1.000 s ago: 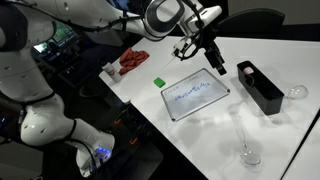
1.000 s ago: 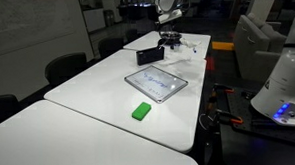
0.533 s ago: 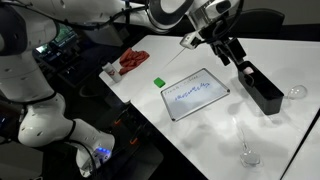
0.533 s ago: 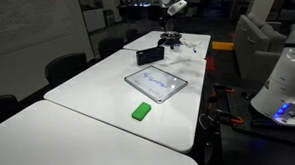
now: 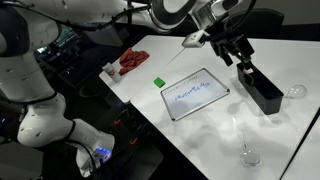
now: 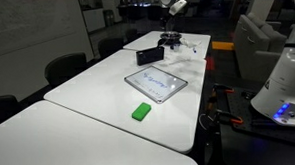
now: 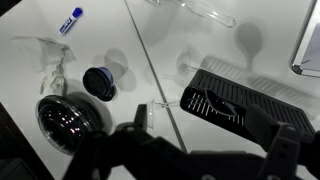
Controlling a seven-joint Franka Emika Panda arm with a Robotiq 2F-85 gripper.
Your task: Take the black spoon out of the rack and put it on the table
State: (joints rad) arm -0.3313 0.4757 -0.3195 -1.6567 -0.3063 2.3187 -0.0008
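Note:
The gripper turns and moves down next, before grabbing the thin dark spoon (image 7: 222,103) inside the rack, since its spread fingers are still above the black box.
The rack (image 5: 264,90) is a long black box on the white table (image 5: 200,125), beyond the whiteboard tablet. It also shows in an exterior view (image 6: 149,54) and in the wrist view (image 7: 245,100). A thin dark spoon (image 7: 222,103) lies inside it, seen only in the wrist view. My gripper (image 5: 243,62) hangs above the rack's far end. In the wrist view its fingers (image 7: 210,135) are spread wide apart and hold nothing.
A whiteboard tablet (image 5: 195,96) with blue scribble, a green block (image 5: 158,82) and a red object (image 5: 133,60) lie on the table. Clear plastic spoons lie near the rack and at the front (image 5: 248,152). A dark round cap (image 7: 99,81) lies beside the rack.
The arm has moved from above the tablet's far edge over to the rack's far end and risen a little. Nothing on the table has moved.

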